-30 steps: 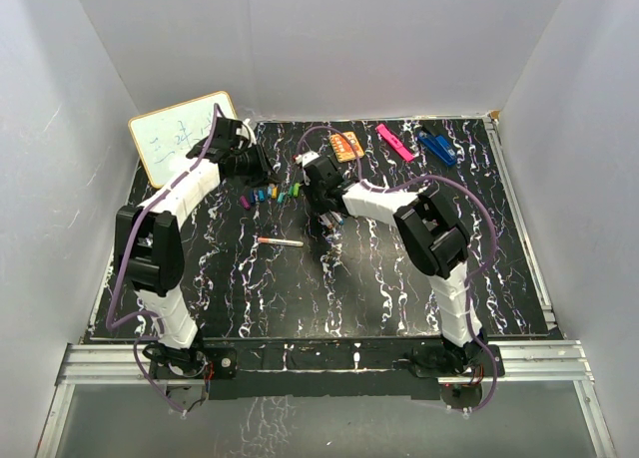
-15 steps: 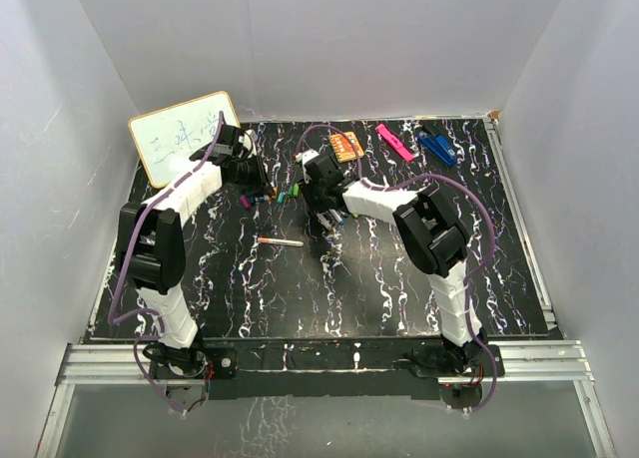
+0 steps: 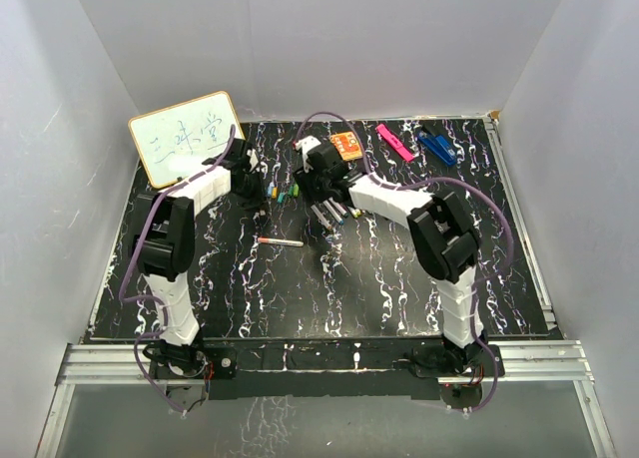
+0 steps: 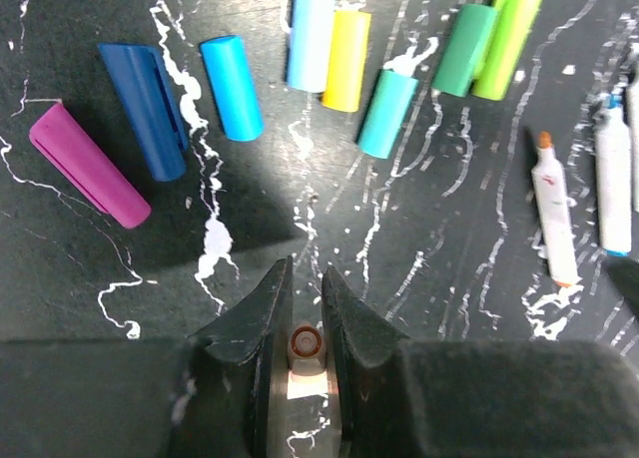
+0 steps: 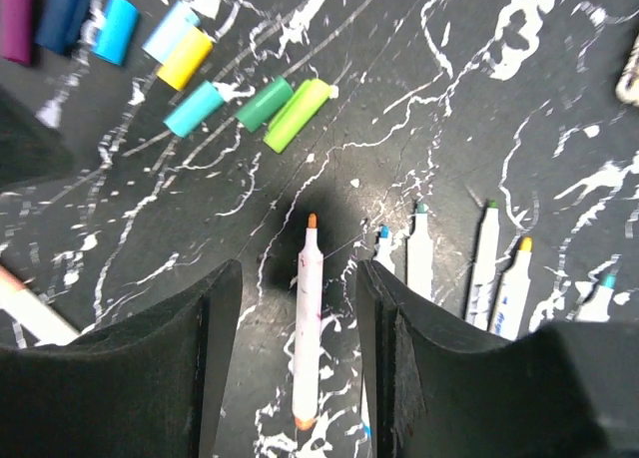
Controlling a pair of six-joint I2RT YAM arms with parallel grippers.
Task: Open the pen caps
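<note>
My left gripper moves down to the bare table on the near side of the loose pen caps (image 3: pixel 285 191) next and releases the orange-rimmed cap (image 4: pixel 307 343).
Several loose pen caps (image 4: pixel 232 87) lie in a row on the black marbled table (image 3: pixel 399 268): magenta (image 4: pixel 90 166), dark blue, cyan, yellow (image 4: pixel 346 47), teal and green. My left gripper (image 4: pixel 307 278) hovers just near of that row, shut on a small orange-rimmed cap (image 4: pixel 307 343) seen end-on. My right gripper (image 5: pixel 300 278) is open, its fingers straddling an uncapped orange-tipped pen (image 5: pixel 309 318) that lies on the table. Other uncapped pens (image 5: pixel 486 258) lie to its right. In the top view the left gripper (image 3: pixel 258 186) and right gripper (image 3: pixel 321 201) flank the caps (image 3: pixel 285 191).
A capped pen (image 3: pixel 280 241) lies alone nearer the arms. A whiteboard (image 3: pixel 185 134) leans at the back left. At the back edge lie an orange packet (image 3: pixel 346 146), a flat pink bar (image 3: pixel 394 142) and a dark-blue clip (image 3: pixel 436 146). White walls enclose the table.
The right gripper has opened and let the orange-tipped pen down onto the table. The left gripper, still shut, has moved nearer the front, to the near side of the row of caps.
</note>
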